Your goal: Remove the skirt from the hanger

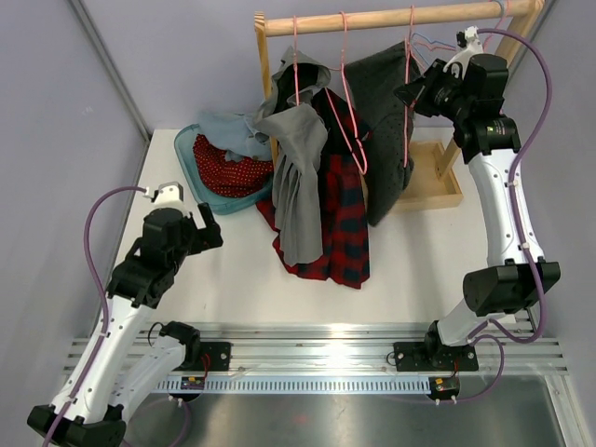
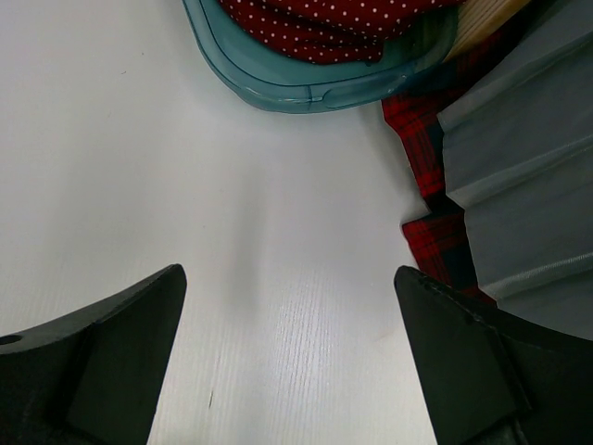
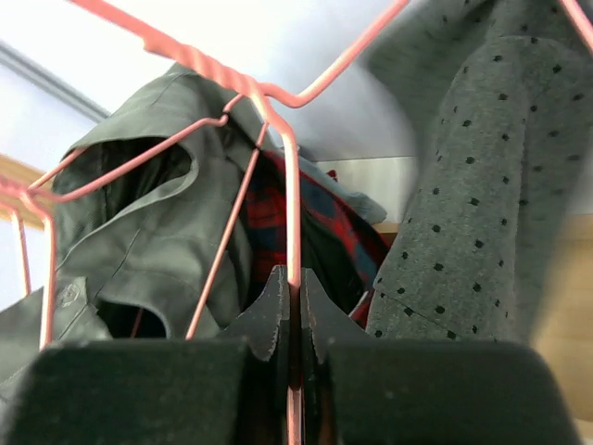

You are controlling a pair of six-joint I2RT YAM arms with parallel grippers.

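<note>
The left gripper swings toward the right in the top view next, past the plain grey garment, and closes on the dotted skirt's lower end (image 1: 383, 202), which hangs loose.
The red and dark tartan skirt (image 1: 345, 233) (image 3: 269, 222) hangs low from the rack, its hem spread on the table (image 2: 417, 158). A pink wire hanger (image 1: 357, 140) loops in front of its top. High at the rack, my right gripper (image 1: 410, 93) (image 3: 295, 278) is shut on a vertical pink hanger wire (image 3: 294, 213), right beside the dark grey dotted garment (image 1: 386, 121) (image 3: 473, 185). I cannot tell whether that wire belongs to the skirt's hanger. My left gripper (image 1: 207, 223) (image 2: 289, 278) hovers open over bare table left of the skirt, holding nothing.
A grey jacket (image 1: 298, 177) (image 3: 120, 213) hangs on another pink hanger in front of the skirt. A teal basin (image 1: 191, 177) (image 2: 306, 93) with a red white-dotted garment (image 1: 228, 168) sits at the back left. The wooden rail (image 1: 391, 17) and rack base (image 1: 438, 191) stand behind.
</note>
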